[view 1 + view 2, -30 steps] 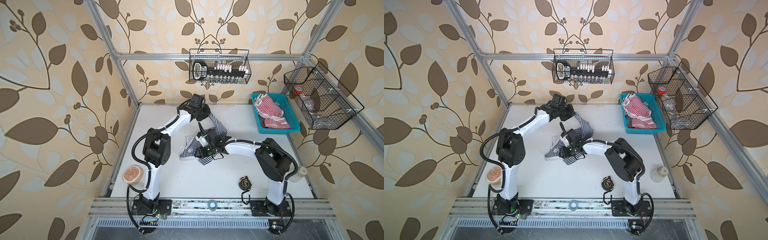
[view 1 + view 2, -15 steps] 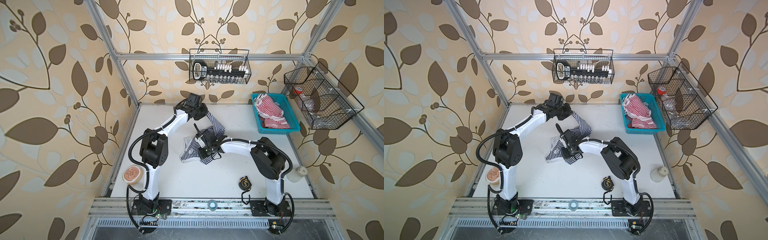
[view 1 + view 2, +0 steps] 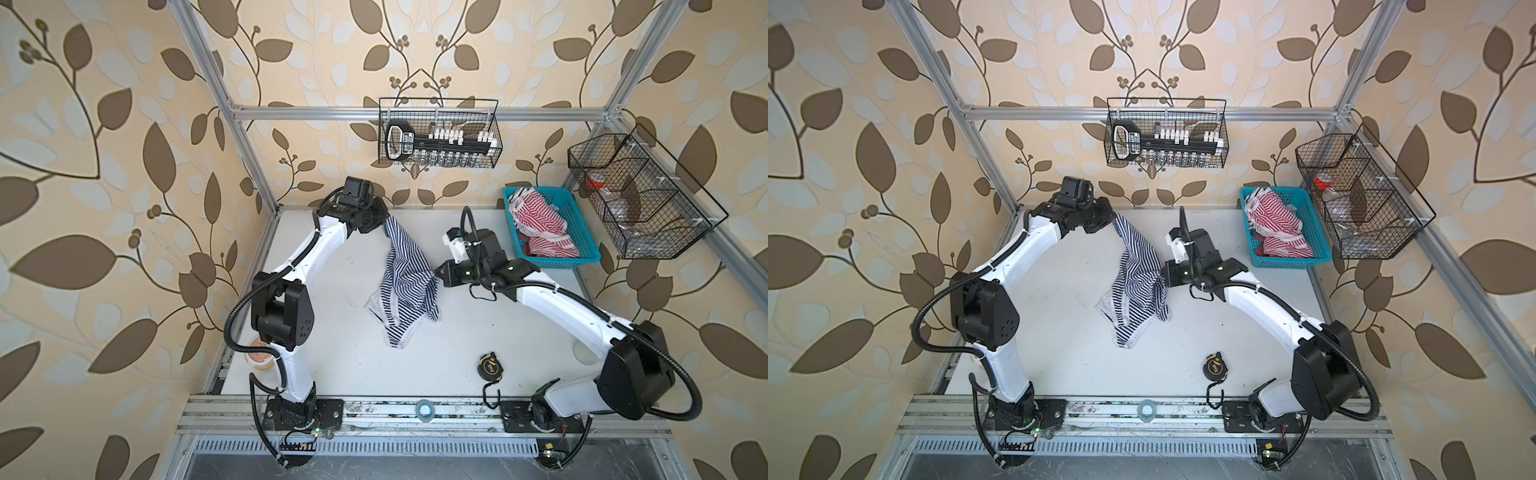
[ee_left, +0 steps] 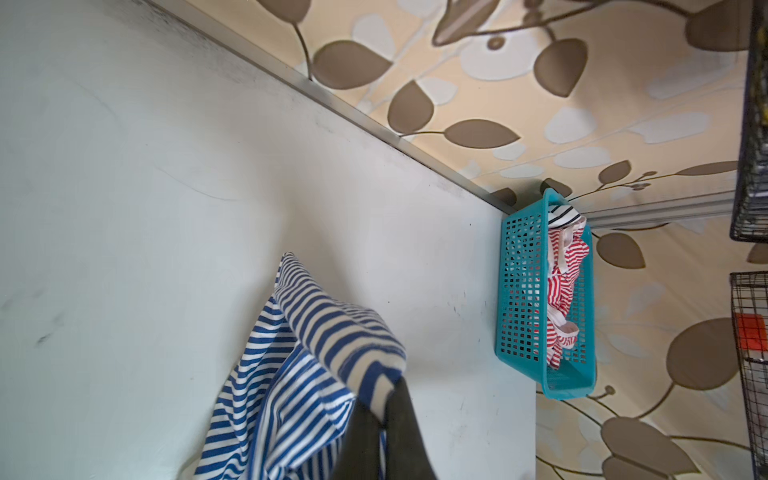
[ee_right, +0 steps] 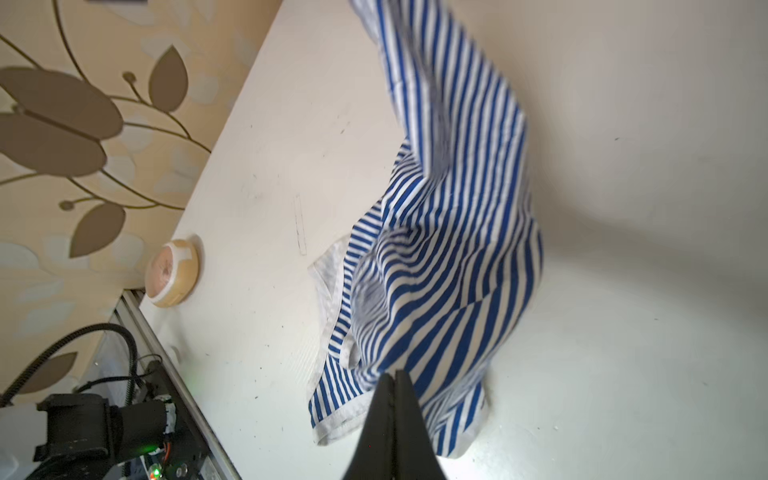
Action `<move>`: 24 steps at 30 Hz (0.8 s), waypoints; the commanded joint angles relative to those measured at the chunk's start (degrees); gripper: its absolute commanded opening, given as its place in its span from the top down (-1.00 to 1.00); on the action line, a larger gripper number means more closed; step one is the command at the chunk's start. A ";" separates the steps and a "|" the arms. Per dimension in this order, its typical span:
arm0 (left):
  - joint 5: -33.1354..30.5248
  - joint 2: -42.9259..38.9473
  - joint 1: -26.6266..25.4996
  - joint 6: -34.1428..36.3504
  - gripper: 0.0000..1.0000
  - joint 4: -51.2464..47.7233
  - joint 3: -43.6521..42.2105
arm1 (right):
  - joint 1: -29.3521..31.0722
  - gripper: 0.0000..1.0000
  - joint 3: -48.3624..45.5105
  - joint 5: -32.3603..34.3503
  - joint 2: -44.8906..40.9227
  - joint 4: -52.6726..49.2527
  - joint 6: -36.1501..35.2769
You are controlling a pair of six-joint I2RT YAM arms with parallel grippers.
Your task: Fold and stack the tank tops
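Note:
Next, my right gripper draws the tank top's side edge down and toward the blue basket (image 3: 582, 232) onto the bare tabletop and releases it, since the tank top hangs in folds.
The navy-and-white tank top (image 3: 405, 286) hangs stretched between both grippers, with its lower part crumpled on the white table (image 3: 332, 316). At the back, my left gripper (image 3: 384, 222) is shut on its upper end; in the left wrist view the dark fingers (image 4: 405, 432) pinch a striped fold (image 4: 332, 332). My right gripper (image 3: 436, 274) is shut on a side edge of the same top, and in the right wrist view its fingertips (image 5: 392, 376) meet at the cloth (image 5: 449, 232). A red-and-white tank top (image 3: 540, 232) lies bunched in the blue basket (image 3: 582, 232).
A black tape measure (image 3: 490, 365) lies near the front right. A tape roll (image 3: 424, 409) sits on the front rail. A round tan container (image 5: 172, 270) stands at the front left edge. Wire baskets (image 3: 438, 133) (image 3: 640, 199) hang on the back and right walls.
My right gripper has shut on the navy top's edge and drawn it to the right, spreading the cloth. The left gripper has shifted slightly left, still holding.

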 commanded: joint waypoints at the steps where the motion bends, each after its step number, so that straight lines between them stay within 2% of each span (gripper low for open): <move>1: -1.60 -5.83 -0.43 4.95 1.00 -4.11 -2.50 | -4.94 1.00 -3.27 -5.52 -0.97 -3.89 0.12; 5: -1.11 -8.95 -0.41 6.25 1.00 -6.59 -6.39 | -12.13 1.00 -4.84 -8.64 -0.81 -4.27 -0.12; 8: 0.43 -11.04 -0.44 6.51 1.00 -7.19 -9.93 | -16.25 1.00 -4.35 -10.28 3.40 -3.98 -0.51; 13: 0.19 -14.29 -0.42 7.12 1.00 -7.23 -16.21 | -18.87 1.00 2.18 -10.25 16.91 -5.33 -2.37; 16: 0.82 -14.72 -0.45 6.96 1.00 -6.59 -18.10 | -19.45 1.00 8.31 -7.90 24.77 -8.03 -3.54; 17: 1.05 -14.68 -0.43 6.88 1.00 -6.48 -18.30 | -19.52 0.93 10.02 -6.48 26.03 -8.46 -3.46; 21: 2.01 -14.10 -0.41 7.05 1.00 -6.47 -17.98 | -18.26 0.18 9.34 -2.05 22.34 -6.98 -2.97; 24: 2.47 -13.53 -0.44 7.13 1.00 -6.34 -17.65 | -14.93 -0.04 6.15 3.99 16.17 -7.44 -3.60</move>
